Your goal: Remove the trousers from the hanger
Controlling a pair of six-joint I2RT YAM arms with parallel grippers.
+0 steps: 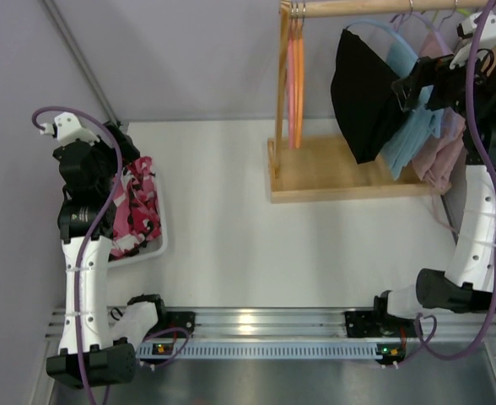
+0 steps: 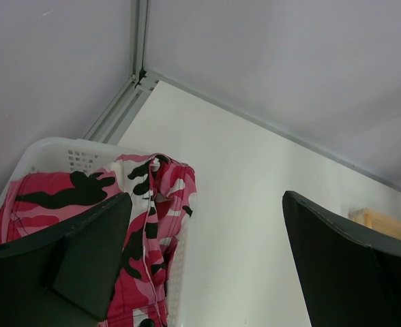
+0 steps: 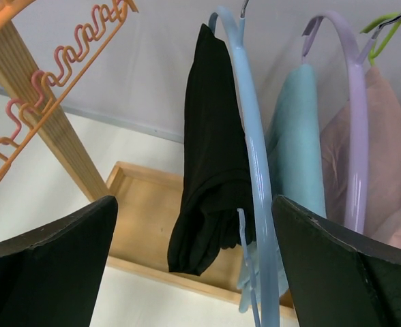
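I will ease my right gripper outward onto the blue hanger's arm (image 3: 261, 197) beside the black trousers and close there, because it is still ahead of my open fingertips.
The plain black trousers (image 1: 362, 93) hang folded over a light blue hanger (image 1: 391, 34) on the wooden rail (image 1: 374, 8). In the right wrist view they (image 3: 211, 157) hang on the blue hanger (image 3: 255, 170) between my open fingers. My right gripper (image 1: 410, 84) is open at the black trousers' right side, holding nothing. The pink, white and black camouflage trousers (image 1: 137, 207) lie in the white basket (image 1: 159, 245) at the left; they also show in the left wrist view (image 2: 142, 231). My left gripper (image 1: 117, 156) is open and empty above them.
The wooden rack base (image 1: 332, 173) stands at the back right, with empty orange and pink hangers (image 1: 295, 80) on the rail beside its left post. A light blue garment (image 1: 417, 135) and a pink garment (image 1: 442, 156) hang behind the black trousers, on lilac and light green hangers (image 3: 354, 136).
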